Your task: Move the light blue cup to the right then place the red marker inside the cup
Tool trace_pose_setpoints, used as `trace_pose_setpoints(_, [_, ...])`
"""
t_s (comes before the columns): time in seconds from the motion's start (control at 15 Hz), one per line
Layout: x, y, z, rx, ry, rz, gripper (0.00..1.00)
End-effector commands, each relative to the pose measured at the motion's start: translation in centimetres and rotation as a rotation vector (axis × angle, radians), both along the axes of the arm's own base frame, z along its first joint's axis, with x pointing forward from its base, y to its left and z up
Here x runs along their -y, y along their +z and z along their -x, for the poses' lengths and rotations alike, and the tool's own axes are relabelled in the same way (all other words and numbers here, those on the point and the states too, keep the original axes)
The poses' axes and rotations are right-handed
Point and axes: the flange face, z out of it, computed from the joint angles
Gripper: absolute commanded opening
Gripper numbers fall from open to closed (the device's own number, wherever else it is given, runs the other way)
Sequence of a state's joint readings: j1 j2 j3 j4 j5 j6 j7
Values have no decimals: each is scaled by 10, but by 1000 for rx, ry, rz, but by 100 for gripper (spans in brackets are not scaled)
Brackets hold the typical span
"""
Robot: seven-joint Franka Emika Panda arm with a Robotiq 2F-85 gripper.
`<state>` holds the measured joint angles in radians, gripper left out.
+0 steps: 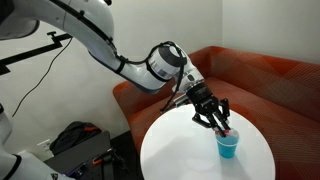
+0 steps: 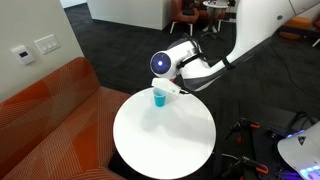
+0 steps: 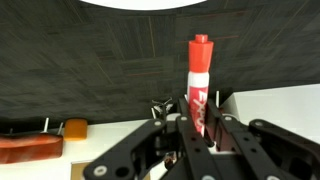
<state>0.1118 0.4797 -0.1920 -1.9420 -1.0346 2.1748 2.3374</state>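
Note:
The red marker goes down and a little outward to the light blue cup's opening (image 1: 229,135) next, and my gripper releases it, since the cup stands upright below.
The light blue cup (image 1: 228,148) stands upright on the round white table (image 1: 180,155), near its edge by the sofa; it also shows in an exterior view (image 2: 159,99). My gripper (image 1: 217,119) hangs off to the side of the cup, shut on the red marker (image 3: 199,75). In the wrist view the marker sticks up between the black fingers (image 3: 197,125), white lettering on its red barrel. In an exterior view the marker shows against the cup's mouth, but its end is in free air, clear of the cup. The cup is hidden in the wrist view.
A red-orange sofa (image 1: 265,75) curves behind the table and shows in both exterior views (image 2: 50,115). A black bag (image 1: 75,137) lies on the floor by the wall. The table top (image 2: 165,140) is otherwise bare. Dark carpet (image 2: 90,35) surrounds it.

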Motion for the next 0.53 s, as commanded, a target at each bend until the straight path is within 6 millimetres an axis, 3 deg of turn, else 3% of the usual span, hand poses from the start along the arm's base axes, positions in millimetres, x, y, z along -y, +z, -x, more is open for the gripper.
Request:
trace_pose_setpoints(0.0, [-6, -9, -19, 26, 14, 64, 5])
trace_pose_setpoints(0.47, [-17, -30, -38, 22, 69, 140, 5])
